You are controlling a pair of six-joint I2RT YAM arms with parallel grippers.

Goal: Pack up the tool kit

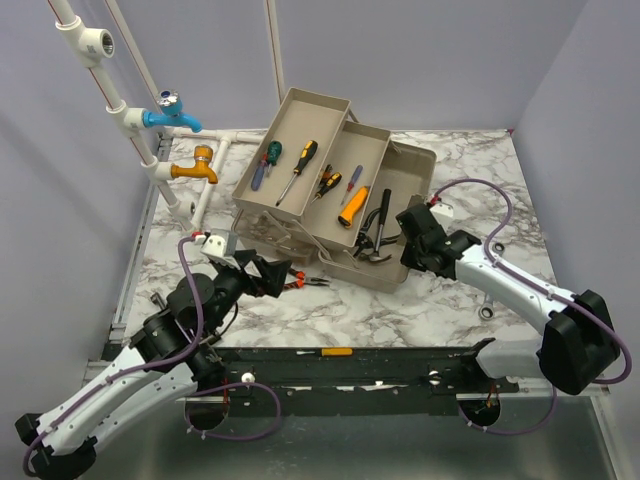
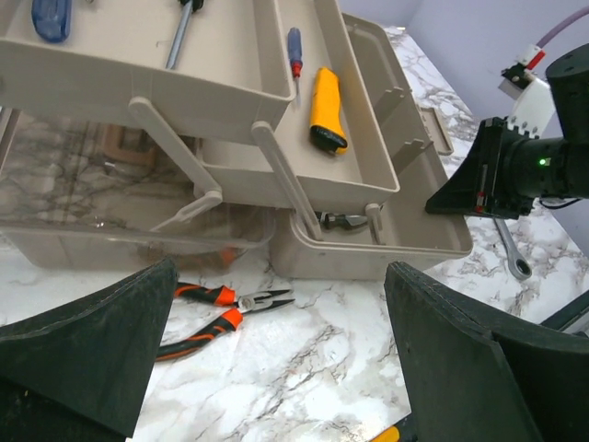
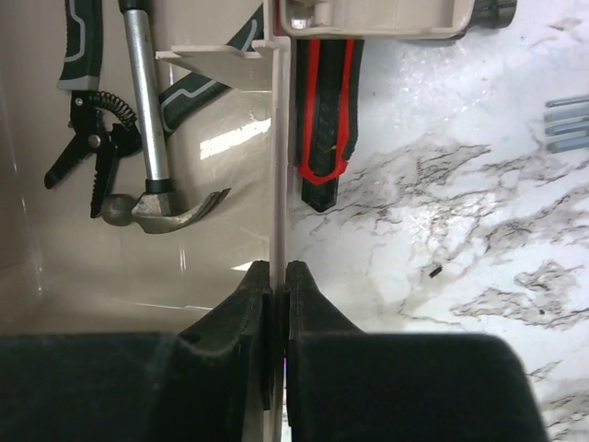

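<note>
The left gripper turns and lowers outward onto the clear lid's outer rim [image 1: 236,225] next, as the lid stands open and its rim lies below and outward of the gripper.
The beige toolbox [image 1: 412,160] stands open in the middle of the table, its fold-out trays spread and holding screwdrivers [image 1: 298,168] and a yellow-handled tool [image 2: 326,110]. My right gripper [image 3: 276,273] is shut on the box's side wall [image 3: 281,157]; it also shows in the top view [image 1: 410,232]. A hammer [image 3: 147,175] and black pliers [image 3: 87,152] lie inside the box. Orange-black long-nose pliers [image 2: 216,308] lie on the marble in front of the box [image 1: 305,283]. My left gripper [image 2: 276,368] is open and empty just short of them [image 1: 275,275].
A red-black utility knife [image 3: 322,120] lies on the table outside the box wall. A wrench [image 2: 511,249] lies under the right arm. White pipes with a blue tap [image 1: 170,117] and an orange tap [image 1: 195,168] stand at the back left.
</note>
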